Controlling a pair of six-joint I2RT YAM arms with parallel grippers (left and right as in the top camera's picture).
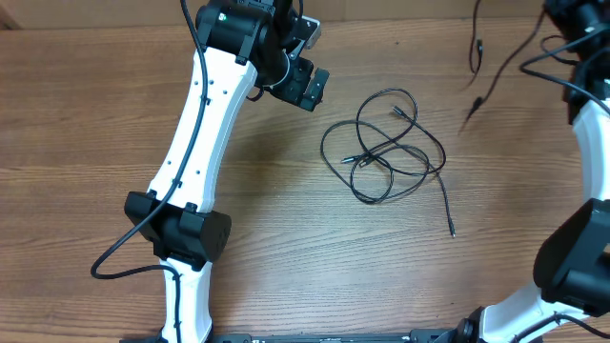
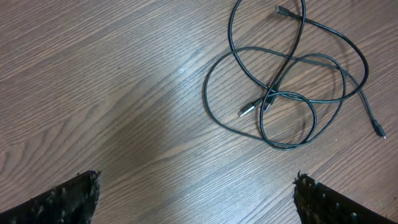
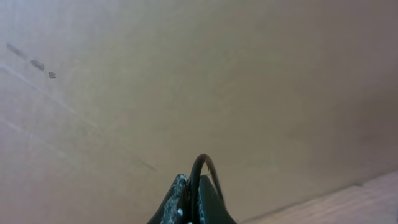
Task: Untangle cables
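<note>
The bare tabletop lies below the right gripper and nearer the robot's base, so the right gripper should come down and back to it to release the cable clear of the tangle.
A tangle of thin black cables [image 1: 391,151] lies on the wooden table [image 1: 286,219], right of centre, with one loose end trailing to the lower right [image 1: 450,229]. It also shows in the left wrist view [image 2: 272,94], with small plugs near its middle. My left gripper [image 2: 199,190] is open and empty, hovering above bare table to the left of the tangle [image 1: 307,88]. My right gripper [image 3: 194,199] is shut on a thin black cable [image 3: 200,163], raised at the far right. That cable's ends dangle below it in the overhead view [image 1: 474,52].
A plain brown cardboard wall [image 3: 186,74] fills the right wrist view, with a strip of table at the lower right [image 3: 367,202]. The left arm [image 1: 195,133] stretches across the left half of the table. The right arm [image 1: 581,238] stands at the right edge.
</note>
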